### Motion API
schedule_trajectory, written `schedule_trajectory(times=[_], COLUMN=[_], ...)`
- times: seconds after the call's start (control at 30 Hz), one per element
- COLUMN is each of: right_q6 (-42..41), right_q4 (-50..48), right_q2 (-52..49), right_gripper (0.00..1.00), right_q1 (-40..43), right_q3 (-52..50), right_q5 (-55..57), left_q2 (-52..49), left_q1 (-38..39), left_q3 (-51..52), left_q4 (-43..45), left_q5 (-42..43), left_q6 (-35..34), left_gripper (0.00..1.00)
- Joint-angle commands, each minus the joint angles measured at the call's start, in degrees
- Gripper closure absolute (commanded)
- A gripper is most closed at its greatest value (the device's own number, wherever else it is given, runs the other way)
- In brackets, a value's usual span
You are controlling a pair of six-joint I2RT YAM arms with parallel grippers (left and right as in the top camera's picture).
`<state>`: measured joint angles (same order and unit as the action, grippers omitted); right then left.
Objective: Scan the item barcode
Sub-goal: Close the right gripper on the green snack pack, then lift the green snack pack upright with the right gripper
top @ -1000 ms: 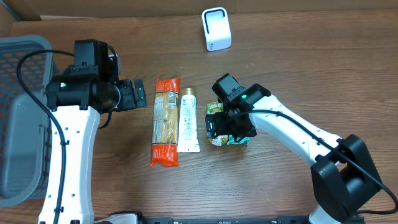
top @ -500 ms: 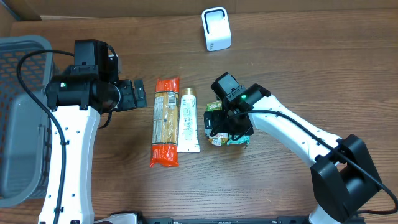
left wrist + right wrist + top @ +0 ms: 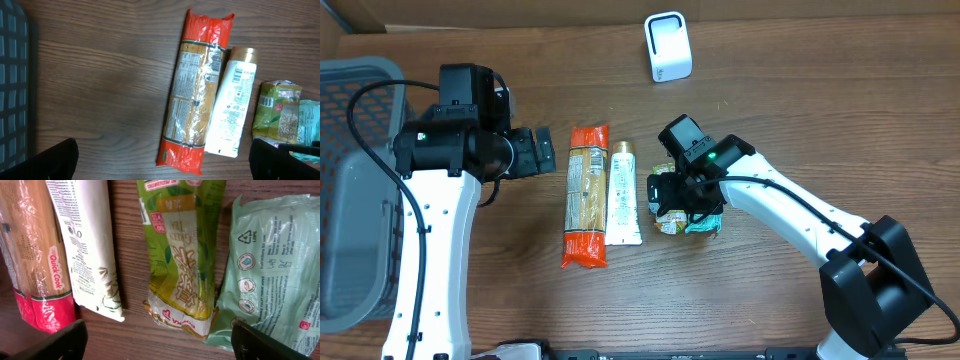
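Observation:
My right gripper's fingers already hang open on either side of the yellow-green packet's near end, so next they will go down around it and close there.
Several packaged items lie in a row mid-table: an orange-red pasta packet (image 3: 586, 195), a white tube (image 3: 623, 193), a yellow-green packet (image 3: 182, 255) and a pale green tissue pack (image 3: 272, 265). The white barcode scanner (image 3: 668, 46) stands at the far edge. My right gripper (image 3: 682, 200) hangs open low over the yellow-green packet. In the right wrist view the right gripper (image 3: 160, 342) straddles that packet's lower end, one fingertip beyond the tube and the other over the tissue pack. My left gripper (image 3: 542, 152) is open, left of the pasta packet and holding nothing.
A grey mesh basket (image 3: 350, 190) fills the left edge of the table. In the left wrist view the pasta packet (image 3: 197, 90), the tube (image 3: 231, 110) and the yellow-green packet (image 3: 275, 112) lie on bare wood.
My right gripper has shifted slightly left over the yellow-green packet and its jaws have narrowed a little. The left arm and the items have not moved.

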<state>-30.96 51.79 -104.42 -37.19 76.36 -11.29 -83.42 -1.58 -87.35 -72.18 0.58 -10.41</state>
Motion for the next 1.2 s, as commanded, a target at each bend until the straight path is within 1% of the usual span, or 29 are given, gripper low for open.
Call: schedule_trajectory(times=[0.0, 0.1, 0.23, 0.4, 0.97, 1.1, 1.17], right_q6=[-0.8, -2.2, -6.3, -6.6, -6.6, -6.8, -7.3], right_q4=[-0.6, -1.5, -6.0, -8.7, -8.7, -8.9, -8.9], right_q2=[-0.2, -0.2, -0.2, -0.2, -0.2, -0.2, -0.2], right_gripper=[0.08, 0.08, 0.09, 0.12, 0.12, 0.14, 0.17], right_q1=[-0.3, -0.3, -0.4, -0.4, -2.0, -2.1, -2.1], right_q3=[-0.7, -2.1, -6.8, -7.7, -7.7, -7.7, -7.7], right_q5=[1.2, 1.2, 1.1, 1.2, 0.9, 1.0, 1.1], left_q2=[0.3, 0.3, 0.3, 0.3, 0.3, 0.3, 0.3], left_q1=[0.1, 0.1, 0.1, 0.1, 0.1, 0.1, 0.1], left_q3=[0.4, 0.4, 0.4, 0.4, 0.4, 0.4, 0.4], left_q4=[0.1, 0.1, 0.1, 0.1, 0.1, 0.1, 0.1], left_q5=[-0.7, -0.6, -0.7, -0.7, -0.8, -0.8, -0.8], left_q6=[-0.5, -0.5, -0.5, -0.5, -0.5, -0.5, -0.5], left_gripper=[0.00, 0.00, 0.00, 0.01, 0.00, 0.00, 0.00])
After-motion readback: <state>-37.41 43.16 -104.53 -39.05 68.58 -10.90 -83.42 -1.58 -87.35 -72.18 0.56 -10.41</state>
